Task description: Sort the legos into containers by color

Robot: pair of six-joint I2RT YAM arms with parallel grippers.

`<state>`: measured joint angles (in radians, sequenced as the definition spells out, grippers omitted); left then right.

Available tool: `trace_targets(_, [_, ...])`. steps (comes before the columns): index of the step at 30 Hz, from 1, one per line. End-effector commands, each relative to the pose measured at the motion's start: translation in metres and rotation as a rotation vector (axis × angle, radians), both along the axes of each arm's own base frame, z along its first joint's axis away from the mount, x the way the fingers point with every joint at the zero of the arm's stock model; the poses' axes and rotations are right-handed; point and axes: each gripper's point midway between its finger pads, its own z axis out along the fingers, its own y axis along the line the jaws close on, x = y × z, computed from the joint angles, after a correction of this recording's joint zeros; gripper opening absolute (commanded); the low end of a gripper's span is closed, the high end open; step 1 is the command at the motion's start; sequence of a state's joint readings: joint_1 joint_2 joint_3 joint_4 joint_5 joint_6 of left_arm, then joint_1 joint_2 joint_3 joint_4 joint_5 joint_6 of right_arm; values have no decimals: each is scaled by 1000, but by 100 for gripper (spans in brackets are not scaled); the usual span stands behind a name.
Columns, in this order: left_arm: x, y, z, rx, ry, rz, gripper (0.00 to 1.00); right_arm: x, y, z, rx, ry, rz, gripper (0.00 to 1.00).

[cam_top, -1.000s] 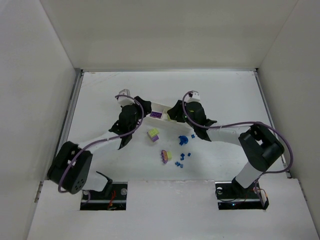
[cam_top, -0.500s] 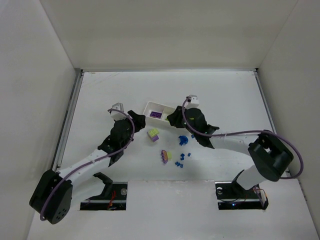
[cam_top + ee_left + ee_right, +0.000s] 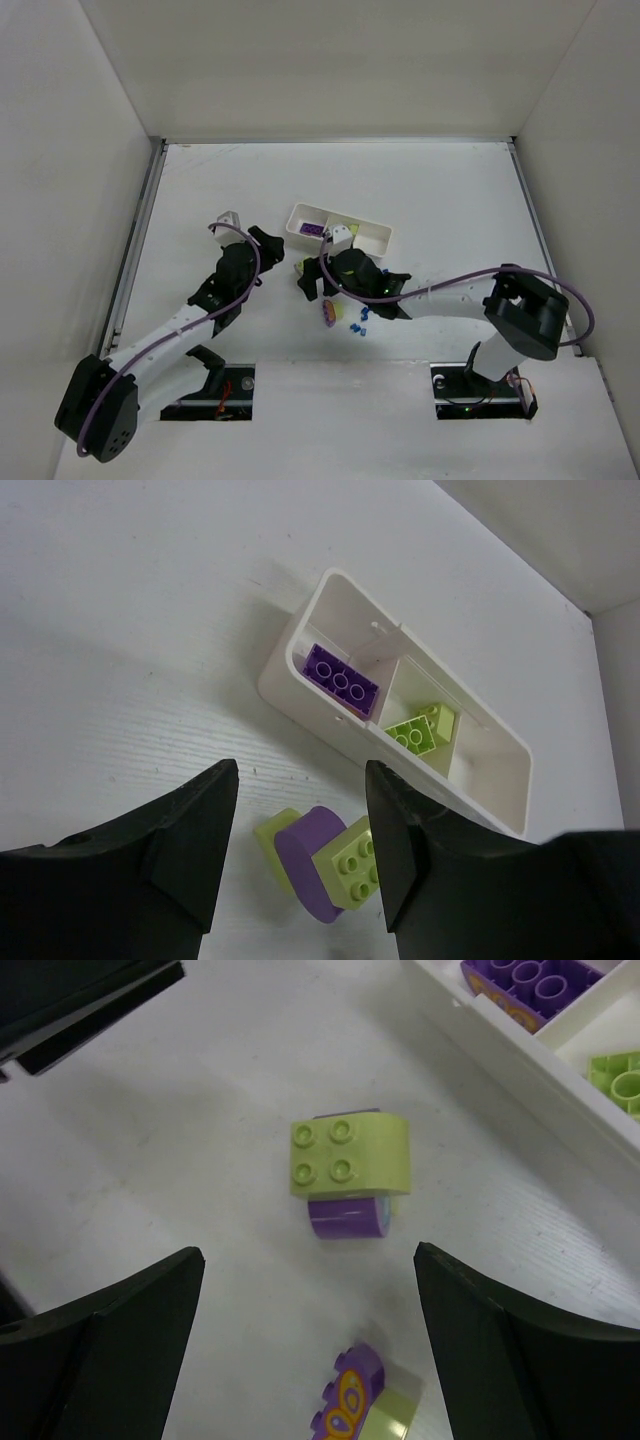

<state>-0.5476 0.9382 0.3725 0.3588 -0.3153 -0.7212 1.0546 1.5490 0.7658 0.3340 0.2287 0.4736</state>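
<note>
The joined brick's yellow-green block (image 3: 300,267) (image 3: 351,1154) is studded and lies beyond my fingers. My right gripper needs to move outward and down first, its open fingers straddling it.
A white divided tray (image 3: 372,234) lies at mid-table. It holds a purple brick (image 3: 342,679) in its end compartment and a yellow-green brick (image 3: 420,730) in the one beside it. A joined yellow-green and purple brick (image 3: 348,1160) lies on the table in front of the tray, also in the left wrist view (image 3: 320,855). My right gripper (image 3: 308,1255) is open and empty just above it, partly hiding it from the top camera (image 3: 310,280). A purple butterfly brick (image 3: 360,1405) lies nearer. My left gripper (image 3: 300,775) is open and empty, left of the bricks (image 3: 268,248).
Several tiny blue pieces (image 3: 357,322) lie scattered on the table right of the butterfly brick (image 3: 331,312). The left gripper's black fingers (image 3: 90,1000) show at the top left of the right wrist view. White walls enclose the table.
Both arms left the tray. The left gripper drew back to the left. The right gripper swung from the tray's right end down-left over the joined yellow-green and purple brick.
</note>
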Motion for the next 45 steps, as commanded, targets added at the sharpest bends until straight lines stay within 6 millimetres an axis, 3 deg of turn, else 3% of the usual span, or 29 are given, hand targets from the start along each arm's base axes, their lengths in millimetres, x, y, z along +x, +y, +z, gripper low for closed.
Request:
trace_targets(1, [-2, 2, 7, -38, -7, 11, 50, 23, 5, 7, -52, -57, -60, 92])
trace_targets(7, [-6, 8, 1, -48, 2, 27, 50, 34, 18, -6, -99, -62, -65, 89])
trace_targets(18, [-13, 6, -9, -124, 47, 15, 50, 49, 27, -28, -138, -27, -113, 73])
trace_targets(22, [-13, 7, -9, -136, 47, 22, 50, 50, 29, -34, -143, -11, -120, 62])
trace_targets(27, [-15, 6, -8, -151, 47, 15, 50, 50, 27, -31, -124, -7, -141, 38])
trace_targets(30, [-16, 4, -6, -167, 48, 8, 51, 49, 22, -14, -77, -23, -155, 32])
trace_targets(36, [-18, -5, 8, -222, 31, -16, 51, 49, 2, 41, 64, -75, -169, 32])
trace_targets(40, [-18, -22, 23, -284, 16, -50, 51, 50, -13, 74, 182, -73, -172, 33])
trace_targets(45, [-18, -49, 45, -345, -36, -116, 51, 49, -22, 91, 331, -8, -141, 34])
